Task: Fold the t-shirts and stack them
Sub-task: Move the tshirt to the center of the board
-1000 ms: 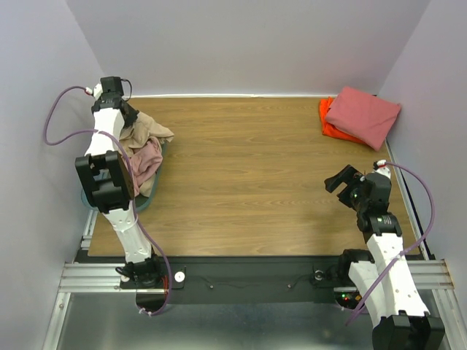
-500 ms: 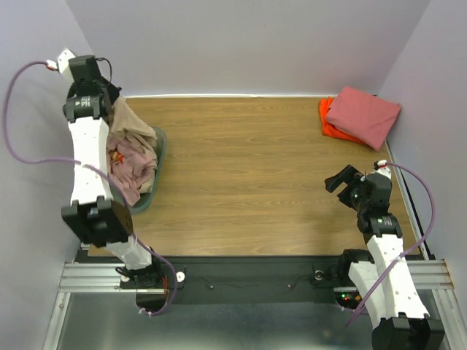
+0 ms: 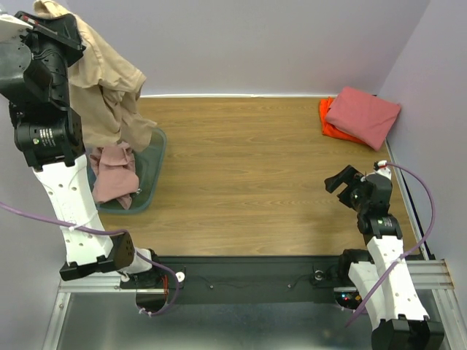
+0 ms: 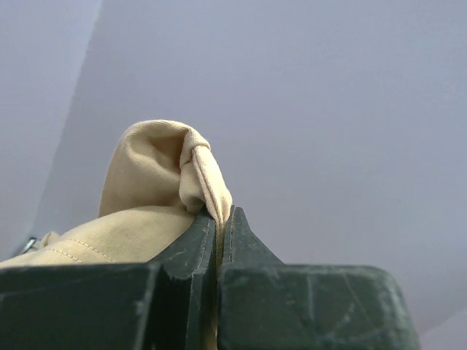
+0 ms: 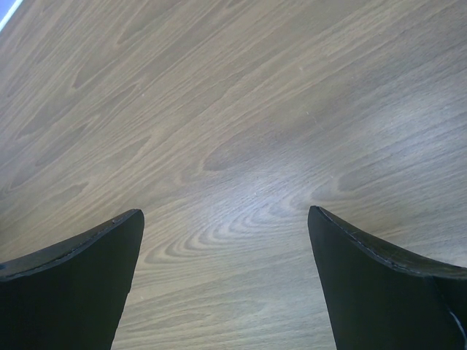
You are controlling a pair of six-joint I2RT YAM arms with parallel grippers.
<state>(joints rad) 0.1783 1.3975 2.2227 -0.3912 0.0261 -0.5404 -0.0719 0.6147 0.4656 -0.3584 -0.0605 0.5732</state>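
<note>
Bare tabletop lies below the left gripper, to its right in the top view, so the gripper will next swing away from the bin (image 3: 149,171) and down to let go of the tan t-shirt's fold.
My left gripper (image 4: 221,215) is shut on a fold of the tan t-shirt (image 4: 157,189) and holds it high at the far left. The tan t-shirt (image 3: 102,87) hangs down from that hand over the teal bin (image 3: 149,171). A dusty pink t-shirt (image 3: 114,175) lies crumpled in the bin. At the far right corner a salmon-red t-shirt (image 3: 363,114) rests folded on a folded orange t-shirt (image 3: 330,127). My right gripper (image 3: 341,181) hovers open over bare wood near the right edge; in its wrist view the right gripper (image 5: 226,219) has nothing between its fingers (image 5: 95,248).
Purple-grey walls close in the table on the left, back and right. The wooden tabletop (image 3: 248,168) stretches between the bin and the folded stack. A black rail (image 3: 248,277) with both arm bases runs along the near edge.
The left arm has risen steeply, lifting the tan t-shirt out of the bin until it hangs free. The pink t-shirt stayed in the bin. The right arm has not moved.
</note>
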